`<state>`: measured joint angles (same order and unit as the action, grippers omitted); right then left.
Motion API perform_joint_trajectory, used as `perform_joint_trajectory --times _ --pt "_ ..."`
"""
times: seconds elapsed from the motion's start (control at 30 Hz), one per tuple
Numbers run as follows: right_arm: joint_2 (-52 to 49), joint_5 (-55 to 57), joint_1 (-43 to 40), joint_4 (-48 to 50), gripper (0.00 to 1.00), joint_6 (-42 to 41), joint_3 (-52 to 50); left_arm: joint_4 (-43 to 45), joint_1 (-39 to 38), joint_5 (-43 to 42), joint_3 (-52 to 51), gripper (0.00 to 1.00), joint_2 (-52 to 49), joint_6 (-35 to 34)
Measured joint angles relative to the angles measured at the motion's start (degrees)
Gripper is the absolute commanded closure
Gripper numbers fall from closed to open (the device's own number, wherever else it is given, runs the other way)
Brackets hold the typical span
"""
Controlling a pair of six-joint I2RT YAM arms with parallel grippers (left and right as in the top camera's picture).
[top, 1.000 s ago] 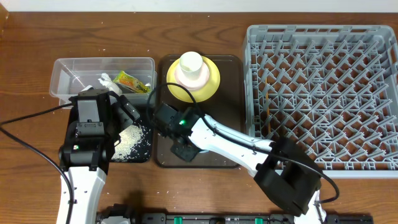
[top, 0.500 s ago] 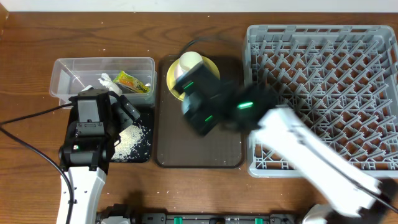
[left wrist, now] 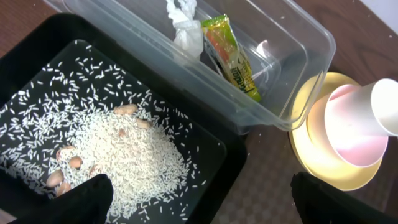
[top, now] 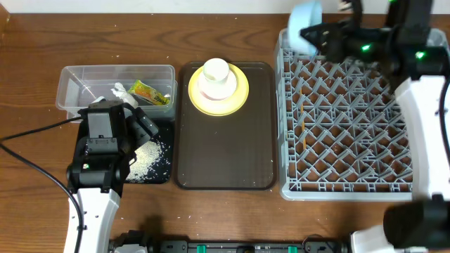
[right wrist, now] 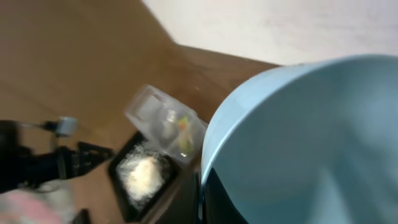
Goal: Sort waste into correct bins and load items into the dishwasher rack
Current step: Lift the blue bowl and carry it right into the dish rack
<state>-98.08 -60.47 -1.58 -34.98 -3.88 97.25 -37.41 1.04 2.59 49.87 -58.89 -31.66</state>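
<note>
The right gripper lowers the on-edge bowl onto the wires of the rack's far corner nearest the tray next. It releases the bowl's rim there, since that corner lies below.
My right gripper (top: 325, 34) is shut on the rim of the light-blue bowl (top: 307, 23), holding it on edge above the far-left corner of the grey dishwasher rack (top: 351, 126). In the right wrist view the bowl (right wrist: 311, 137) fills the right side, with one dark finger (right wrist: 239, 199) inside it. My left gripper (left wrist: 205, 202) hangs open and empty over the black bin (left wrist: 242, 162), which holds loose rice (left wrist: 124, 155). The clear tub (left wrist: 311, 56) contains the crumpled tissue (left wrist: 183, 31) and the yellow-green wrapper (left wrist: 230, 59). The yellow plate (top: 239, 98) carries the pinkish-white bowl (top: 209, 90) and the white cup (top: 216, 70).
The plate stack stands at the far end of the flat dark-brown tray (top: 225, 154), between the bins and the rack. A few tan nuts (left wrist: 127, 109) lie among the rice. A black cable (top: 35, 130) runs across the wooden table at the left.
The right arm has swung from the near end of the brown tray up and right to the rack's far-left corner, carrying the light-blue bowl. The left arm has not moved.
</note>
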Motion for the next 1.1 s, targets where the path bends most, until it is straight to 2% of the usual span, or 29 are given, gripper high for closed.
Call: perform_joint_trajectory --times 0.17,0.3,0.57,0.93,1.0,1.1 --pt "-10.0 -16.5 -3.7 9.4 0.99 0.1 0.0 0.0 0.0 0.2 0.0 0.05 0.0 0.0" --pt "-18.3 -22.7 -4.1 14.8 0.99 -0.1 0.0 0.0 0.0 0.4 0.0 0.05 0.0 0.0" --pt "-29.8 -26.3 -4.1 17.4 0.99 -0.1 0.0 0.0 0.0 0.4 0.0 0.05 0.0 0.0" --pt "-31.9 -28.2 -7.4 16.7 0.98 -0.5 0.0 0.0 0.0 0.4 0.0 0.05 0.0 0.0" --pt "-32.5 -28.3 -8.2 15.9 0.94 -0.9 0.0 0.0 0.0 0.4 0.0 0.05 0.0 0.0" --pt "-32.8 -28.2 -9.4 15.6 0.76 -1.9 0.0 0.0 0.0 0.4 0.0 0.05 0.0 0.0"
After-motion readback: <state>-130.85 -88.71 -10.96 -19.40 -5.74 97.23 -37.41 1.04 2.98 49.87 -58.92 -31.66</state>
